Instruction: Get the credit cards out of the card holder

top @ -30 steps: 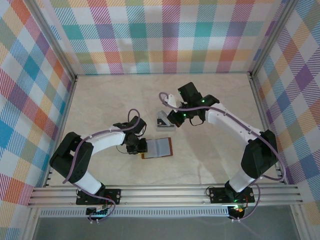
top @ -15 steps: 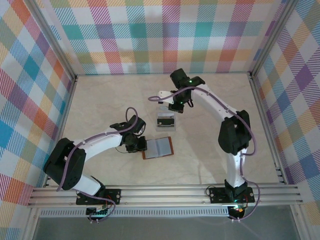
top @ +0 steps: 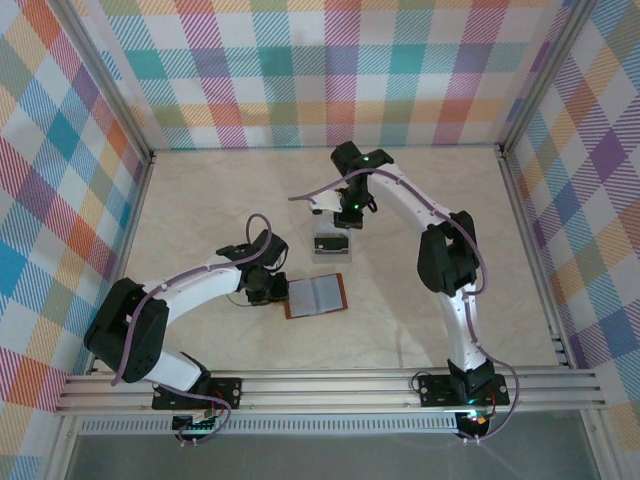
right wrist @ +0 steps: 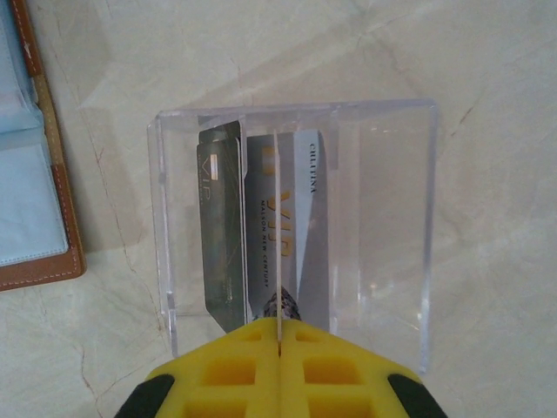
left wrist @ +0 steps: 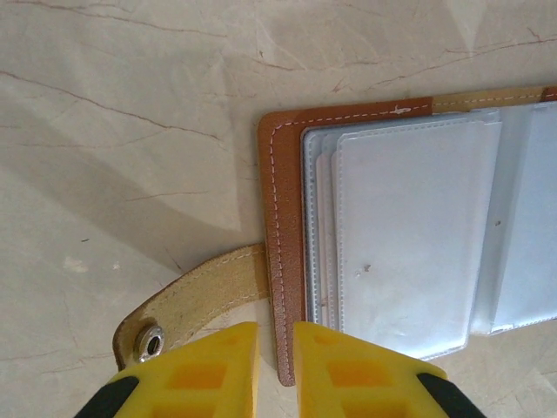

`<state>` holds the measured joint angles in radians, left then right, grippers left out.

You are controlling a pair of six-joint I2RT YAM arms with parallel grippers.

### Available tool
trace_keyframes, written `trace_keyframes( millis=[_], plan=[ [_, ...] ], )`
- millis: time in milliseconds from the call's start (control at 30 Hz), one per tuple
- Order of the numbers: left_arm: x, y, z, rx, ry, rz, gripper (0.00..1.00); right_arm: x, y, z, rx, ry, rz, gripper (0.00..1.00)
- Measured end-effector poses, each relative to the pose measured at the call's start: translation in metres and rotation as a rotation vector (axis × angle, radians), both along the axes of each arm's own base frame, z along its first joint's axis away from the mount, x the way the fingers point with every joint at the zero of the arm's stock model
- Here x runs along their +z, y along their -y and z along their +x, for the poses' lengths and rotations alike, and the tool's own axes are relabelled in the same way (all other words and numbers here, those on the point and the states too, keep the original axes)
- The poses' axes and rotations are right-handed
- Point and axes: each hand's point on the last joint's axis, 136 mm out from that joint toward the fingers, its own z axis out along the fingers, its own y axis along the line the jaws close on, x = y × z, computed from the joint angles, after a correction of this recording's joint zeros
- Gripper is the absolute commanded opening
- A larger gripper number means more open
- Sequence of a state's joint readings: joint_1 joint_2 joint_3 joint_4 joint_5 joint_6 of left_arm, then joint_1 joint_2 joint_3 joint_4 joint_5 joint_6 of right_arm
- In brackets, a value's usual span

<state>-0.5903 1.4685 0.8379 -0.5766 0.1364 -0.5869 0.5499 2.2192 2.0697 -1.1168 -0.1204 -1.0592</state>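
I will next lower the thin credit card edge-on into the clear plastic tray (top: 332, 243) with my right gripper, and then let go of it inside.
The brown leather card holder (top: 316, 296) lies open on the table, its clear sleeves (left wrist: 409, 235) facing up and its snap tab (left wrist: 187, 309) stretched out to the left. My left gripper (left wrist: 276, 335) is part open just above the holder's brown left edge (left wrist: 285, 218). My right gripper (right wrist: 279, 324) hangs over the clear plastic tray (right wrist: 383, 218), shut on a thin credit card (right wrist: 283, 306) held edge-on. A dark card (right wrist: 222, 235) and a silver card with gold letters (right wrist: 296, 218) stand in the tray. In the top view my right gripper (top: 341, 220) is just behind the tray (top: 332, 243).
Aluminium rails and checked walls frame the marble table (top: 420, 280). The tray stands a short way behind the holder. Bare table lies to the right and far left.
My right arm has folded in from the right, and its gripper has shifted slightly back and left over the tray. My left gripper and the holder have barely moved.
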Motion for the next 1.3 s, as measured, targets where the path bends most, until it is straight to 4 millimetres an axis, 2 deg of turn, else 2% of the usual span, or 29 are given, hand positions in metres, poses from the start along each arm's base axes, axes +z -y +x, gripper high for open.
trace_keyframes(
  millis=[167,233,367,667,833,1033,1167,1300],
  plan=[
    [0.000,0.000,0.000,0.000,-0.001,0.000,0.18,-0.020,0.001,-0.003,0.000,-0.048,-0.025,0.00],
    [-0.002,-0.001,-0.001,0.003,-0.005,0.001,0.19,-0.023,0.001,-0.003,0.000,-0.055,-0.028,0.03],
    [-0.005,-0.002,-0.002,0.002,-0.016,0.006,0.18,-0.023,0.001,-0.003,-0.005,-0.058,-0.025,0.19],
    [-0.011,-0.003,-0.004,0.002,-0.034,0.017,0.18,-0.017,-0.005,0.012,-0.015,0.017,0.003,0.25],
    [-0.019,-0.002,-0.005,-0.007,-0.056,0.021,0.17,0.006,-0.004,0.017,-0.048,0.104,0.040,0.27],
    [-0.028,0.000,-0.004,-0.027,-0.072,0.027,0.12,0.052,0.000,0.014,-0.158,0.207,0.143,0.33],
    [-0.028,0.004,-0.002,-0.039,-0.070,0.021,0.12,0.080,0.004,0.006,-0.301,0.229,0.243,0.36],
    [-0.027,0.007,0.002,-0.056,-0.066,0.016,0.11,0.092,0.010,-0.013,-0.469,0.192,0.328,0.38]
  ],
)
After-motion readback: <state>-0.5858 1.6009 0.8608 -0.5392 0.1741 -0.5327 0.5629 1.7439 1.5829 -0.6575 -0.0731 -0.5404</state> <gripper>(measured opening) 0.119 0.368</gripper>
